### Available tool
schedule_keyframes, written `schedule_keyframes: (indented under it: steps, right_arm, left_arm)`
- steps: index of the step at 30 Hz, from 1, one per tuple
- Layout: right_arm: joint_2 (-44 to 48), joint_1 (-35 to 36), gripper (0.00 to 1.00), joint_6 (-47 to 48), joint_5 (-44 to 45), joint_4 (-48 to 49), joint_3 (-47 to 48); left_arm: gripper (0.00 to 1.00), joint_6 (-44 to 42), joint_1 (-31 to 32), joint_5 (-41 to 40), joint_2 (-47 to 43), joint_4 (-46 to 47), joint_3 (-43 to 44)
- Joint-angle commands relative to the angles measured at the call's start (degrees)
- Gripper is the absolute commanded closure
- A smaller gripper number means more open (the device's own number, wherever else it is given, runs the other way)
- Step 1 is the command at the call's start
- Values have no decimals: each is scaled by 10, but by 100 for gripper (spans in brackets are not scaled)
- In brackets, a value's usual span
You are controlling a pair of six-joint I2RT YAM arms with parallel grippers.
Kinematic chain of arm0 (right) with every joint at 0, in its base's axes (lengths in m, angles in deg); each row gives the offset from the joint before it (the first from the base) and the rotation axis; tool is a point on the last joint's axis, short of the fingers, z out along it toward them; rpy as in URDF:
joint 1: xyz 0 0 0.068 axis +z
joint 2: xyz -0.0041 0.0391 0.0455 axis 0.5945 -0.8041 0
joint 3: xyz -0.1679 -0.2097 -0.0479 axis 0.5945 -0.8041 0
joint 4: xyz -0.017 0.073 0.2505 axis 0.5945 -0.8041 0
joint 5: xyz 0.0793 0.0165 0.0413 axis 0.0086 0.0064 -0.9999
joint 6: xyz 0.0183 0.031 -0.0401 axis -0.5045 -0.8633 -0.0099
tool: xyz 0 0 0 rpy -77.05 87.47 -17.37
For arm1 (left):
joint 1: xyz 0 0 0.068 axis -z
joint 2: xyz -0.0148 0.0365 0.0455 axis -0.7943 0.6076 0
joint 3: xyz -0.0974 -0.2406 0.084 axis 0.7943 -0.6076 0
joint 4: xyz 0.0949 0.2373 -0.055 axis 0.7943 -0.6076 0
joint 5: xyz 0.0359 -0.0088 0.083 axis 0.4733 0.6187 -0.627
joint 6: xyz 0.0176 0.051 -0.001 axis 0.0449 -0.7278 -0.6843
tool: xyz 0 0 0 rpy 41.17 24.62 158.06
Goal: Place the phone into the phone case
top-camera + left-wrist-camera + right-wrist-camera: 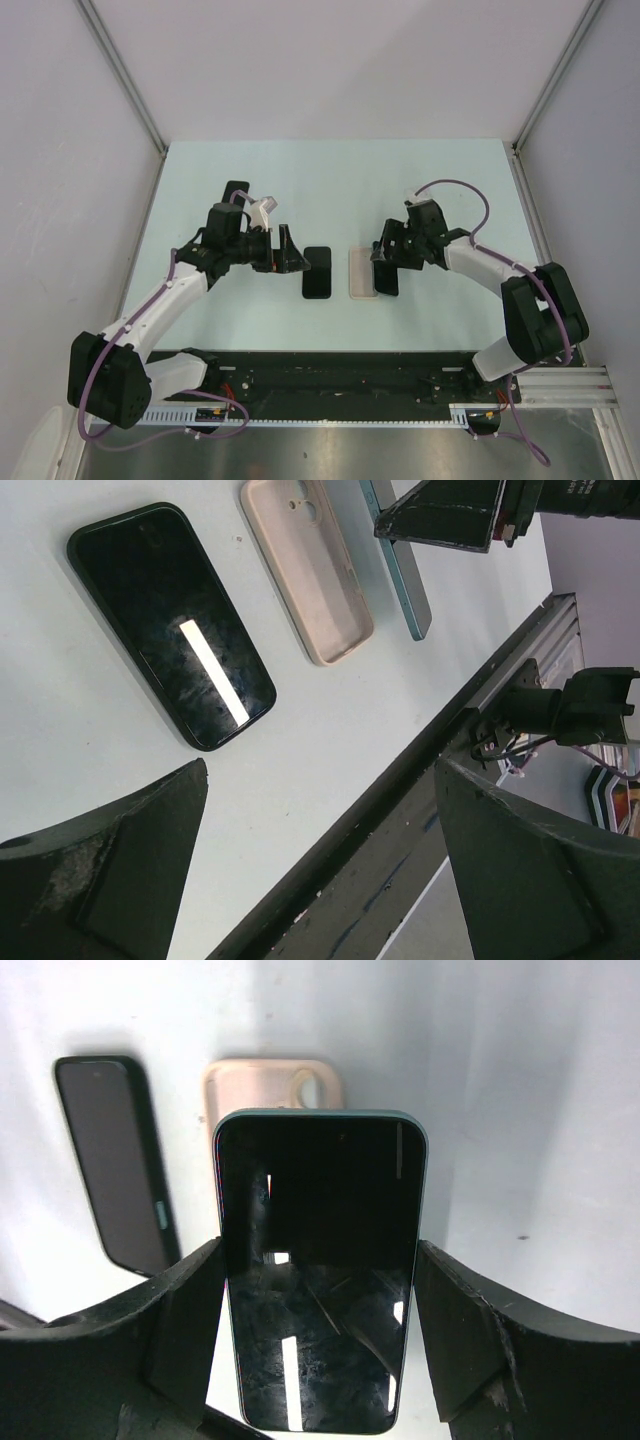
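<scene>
The phone is in my right gripper, and the phone case lies below and left in the top view. My right gripper should next move the phone over the empty phone case point(361, 273) point(250, 1085), lower it and let it go.
The phone point(318, 1280), dark-screened with a teal rim, sits between the fingers of my right gripper point(318, 1260), which is shut on its long sides. From above, the phone point(386, 276) is held tilted on edge just right of the beige phone case point(360, 270), which lies open side up on the table. The left wrist view shows the case point(305, 570) empty, with the phone's teal edge point(405, 580) beside it. My left gripper point(290, 255) hangs open and empty left of a black phone point(318, 272).
The black phone point(170, 625) lies flat, screen up, left of the case. A small dark object point(237, 192) lies behind the left arm. The black rail point(330, 380) of the arm bases runs along the table's near edge. White walls enclose the table.
</scene>
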Motion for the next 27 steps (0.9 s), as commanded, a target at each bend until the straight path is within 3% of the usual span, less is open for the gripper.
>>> schedule_keyframes:
  steps: [1,17,27]
  right_arm:
    - [10,33,65,-43,-24,64,19]
    - [-98,108,64,-51,114,82,102]
    - [-102,162,59,-41,241,45,102]
  left_arm:
    - [2,-5,-3,0,-9,-2,4]
    - [2,-10,-5,-30,-33,-10,7]
    - [2,-6,-5,-7,-19,-3,6]
